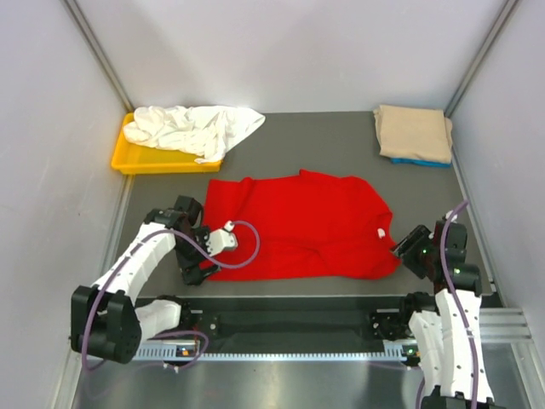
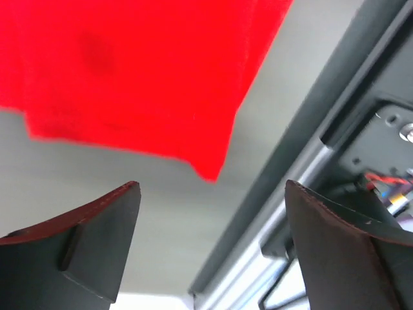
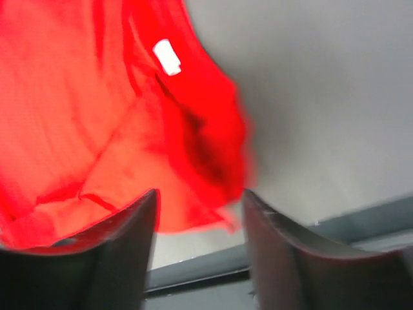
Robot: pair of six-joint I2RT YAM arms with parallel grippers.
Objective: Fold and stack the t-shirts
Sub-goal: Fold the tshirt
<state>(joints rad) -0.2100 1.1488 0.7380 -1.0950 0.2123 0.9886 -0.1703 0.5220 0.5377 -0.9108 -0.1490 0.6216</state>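
My left gripper moves outward to the red t-shirt's far corner by the yellow tray next and down onto it, since that corner lies uncovered on the tabletop.
The red t-shirt [image 1: 306,226] lies spread on the grey table, its white neck label [image 1: 382,233] toward the right. My left gripper [image 1: 197,271] is open at its near left corner; in the left wrist view the red corner [image 2: 148,77] lies beyond the open fingers [image 2: 97,239], untouched. My right gripper [image 1: 402,253] is open at the near right edge; the red cloth [image 3: 129,129] and label [image 3: 167,57] lie just ahead of its fingers [image 3: 116,252]. A white t-shirt [image 1: 192,128] is crumpled at the back left. A folded tan t-shirt [image 1: 414,132] rests on a blue one [image 1: 421,161] at the back right.
A yellow tray [image 1: 128,160] sits under the white shirt at the back left. White walls close in on both sides and the back. A black and metal rail [image 1: 289,328] runs along the near edge, also seen in the left wrist view [image 2: 310,161].
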